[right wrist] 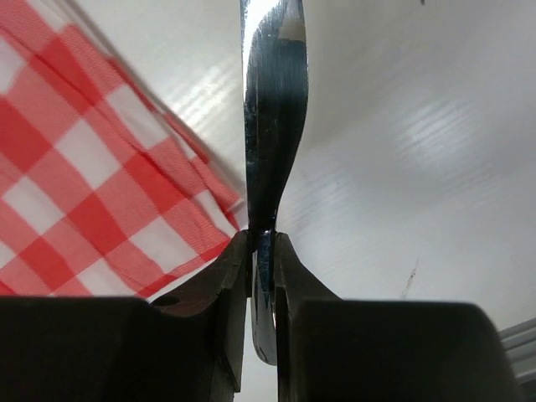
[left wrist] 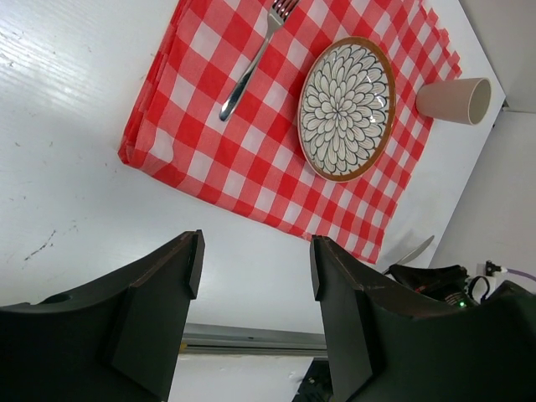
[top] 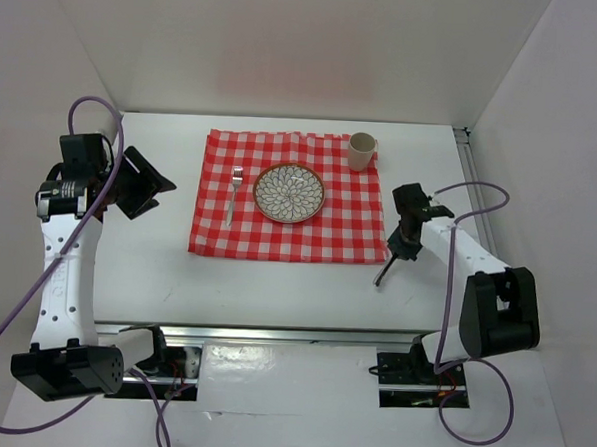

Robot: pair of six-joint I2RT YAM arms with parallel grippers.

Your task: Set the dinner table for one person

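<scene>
The cloth lies empty across the plate (top: 289, 193) from the fork. My right gripper needs to move outward over there first, to turn and lower the knife alongside the plate.
The white dinner table (top: 275, 292) carries a red-and-white checked cloth (top: 278, 237). On the cloth lie a patterned plate (top: 289, 193) and, to its left, a fork (top: 233, 193). A beige cup (top: 361, 151) stands at the cloth's far right corner. My right gripper (top: 405, 247) is shut on a silver knife (top: 384, 272), just off the cloth's near right corner. In the right wrist view the knife (right wrist: 272, 100) sits with its flat side to the camera between the shut jaws of the gripper (right wrist: 263, 243), beside the cloth (right wrist: 75, 184). My left gripper (top: 145, 183) is open and empty, raised left of the cloth.
The left wrist view shows the open gripper (left wrist: 255, 251) above bare table (left wrist: 75, 126), with the fork (left wrist: 251, 63), plate (left wrist: 346, 109) and cup (left wrist: 455, 100) beyond. A metal rail (top: 273, 332) runs along the near edge. White walls close in three sides.
</scene>
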